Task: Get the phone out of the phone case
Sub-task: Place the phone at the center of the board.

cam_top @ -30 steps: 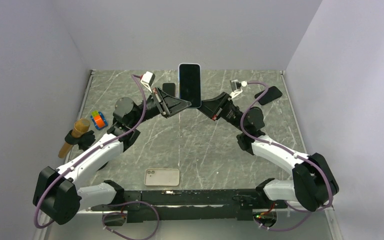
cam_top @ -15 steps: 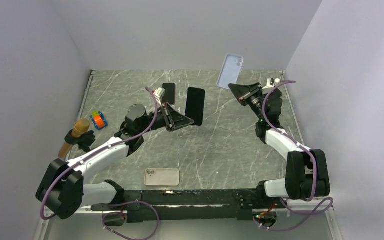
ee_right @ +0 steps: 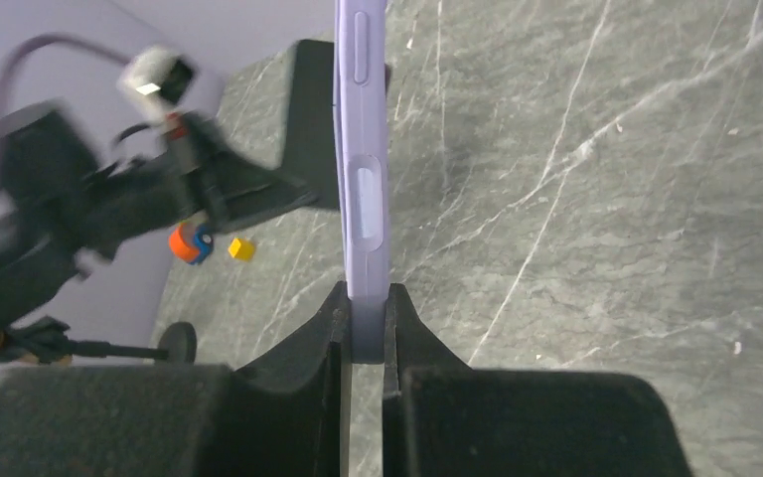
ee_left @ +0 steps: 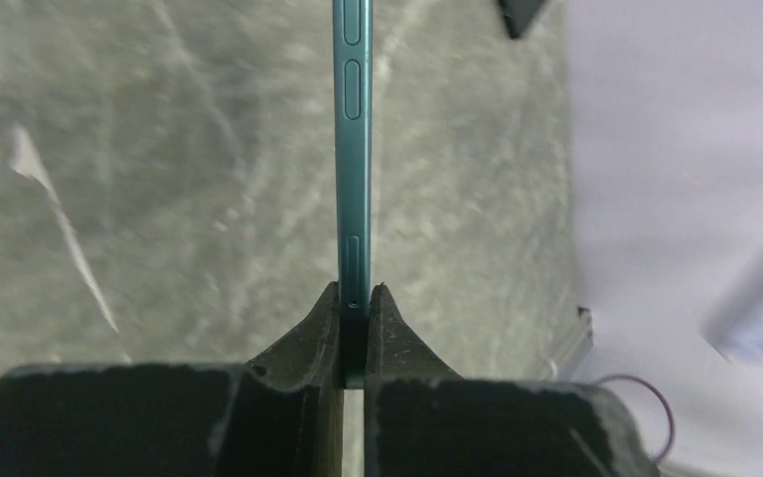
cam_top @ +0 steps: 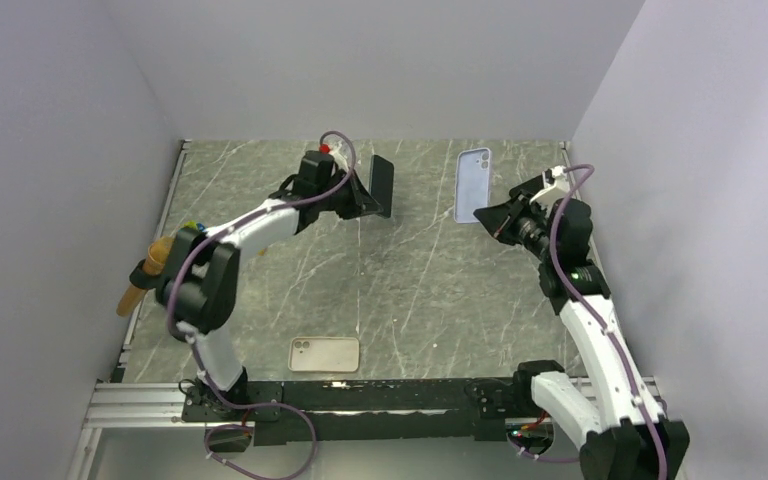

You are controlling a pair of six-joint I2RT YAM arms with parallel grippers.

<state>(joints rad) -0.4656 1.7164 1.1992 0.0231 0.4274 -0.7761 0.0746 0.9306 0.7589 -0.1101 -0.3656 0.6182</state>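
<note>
My left gripper is above the back middle of the tabletop, so it should next go down there and let go of the phone, which is already clear of its case.
The phone [cam_top: 381,186] is dark, out of its case, and held on edge over the back middle of the table. My left gripper [cam_top: 363,203] is shut on its lower end. In the left wrist view its teal edge [ee_left: 354,149] rises from between my left gripper's [ee_left: 356,295] jaws. The lavender phone case [cam_top: 473,184] is empty and held flat, its open side up, at the back right. My right gripper [cam_top: 491,213] is shut on its lower end. In the right wrist view the case edge [ee_right: 362,179] stands between my right gripper's [ee_right: 365,295] jaws, well apart from the phone [ee_right: 310,119].
A beige phone case [cam_top: 324,353] lies flat near the front edge. A brown cylinder on a black stand [cam_top: 150,268] stands at the left edge. A small orange and blue toy [ee_right: 190,241] and a yellow cube [ee_right: 241,248] lie behind the left arm. Walls close in on three sides.
The phone and case have come apart. My left arm swung the phone to the back of the table and turned it on edge. My right arm lowered the case at the back right.
</note>
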